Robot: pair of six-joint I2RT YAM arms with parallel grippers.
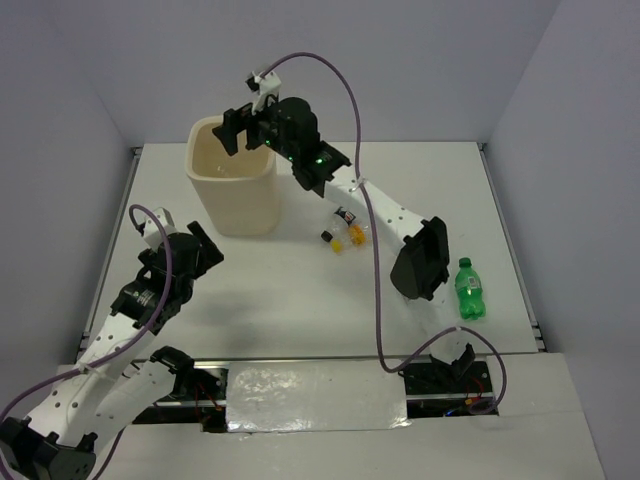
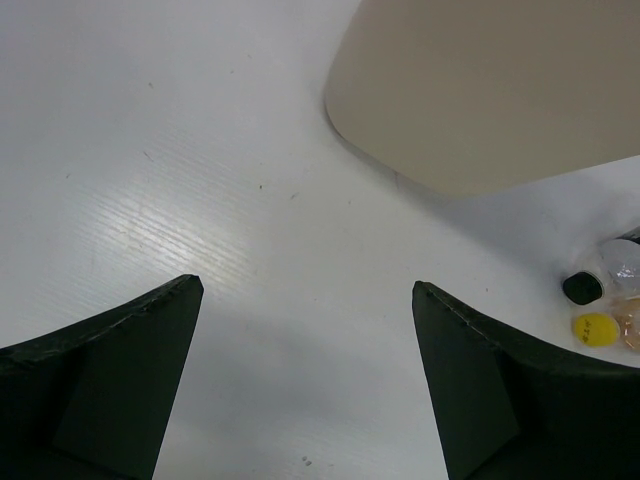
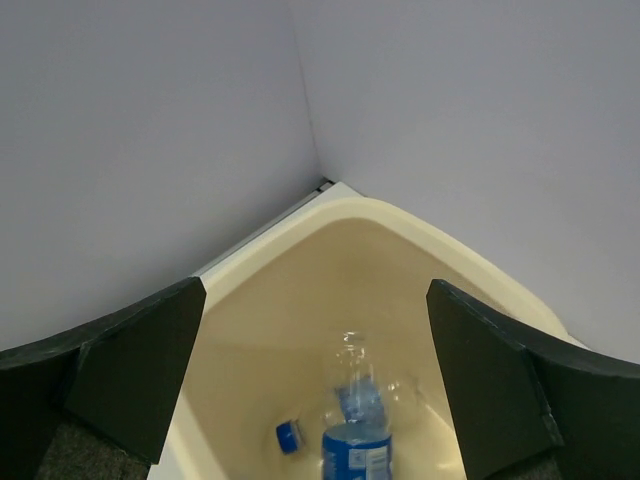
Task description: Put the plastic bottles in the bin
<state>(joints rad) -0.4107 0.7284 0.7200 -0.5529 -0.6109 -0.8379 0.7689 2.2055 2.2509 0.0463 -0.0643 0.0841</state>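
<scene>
I will swing my right gripper off the bin (image 1: 240,205) and down onto the small clear bottle's orange-yellow part (image 1: 357,235) next, because it is below, to the right in the top view.
The cream-beige bin (image 1: 240,205) stands at the back left of the table. My right gripper (image 1: 248,130) hangs open over its rim, nothing between the fingers (image 3: 150,350). Down inside the bin (image 3: 300,300), a clear bottle with a blue label (image 3: 357,445) lies below the gripper beside a blue cap (image 3: 288,436). Two clear bottles, one with an orange-yellow label and one with a dark label, lie right of the bin, and show at the right edge of the left wrist view with a black cap (image 2: 583,288) and a yellow cap (image 2: 594,328). A green soda bottle (image 1: 469,290) lies at the right. My left gripper (image 1: 203,246) is open over bare table.
The bin's wall (image 2: 480,90) fills the upper right of the left wrist view, ahead of my left gripper (image 2: 308,285). Grey walls close in the table at the back and sides. The right arm's black link (image 1: 420,258) hangs close to the green bottle.
</scene>
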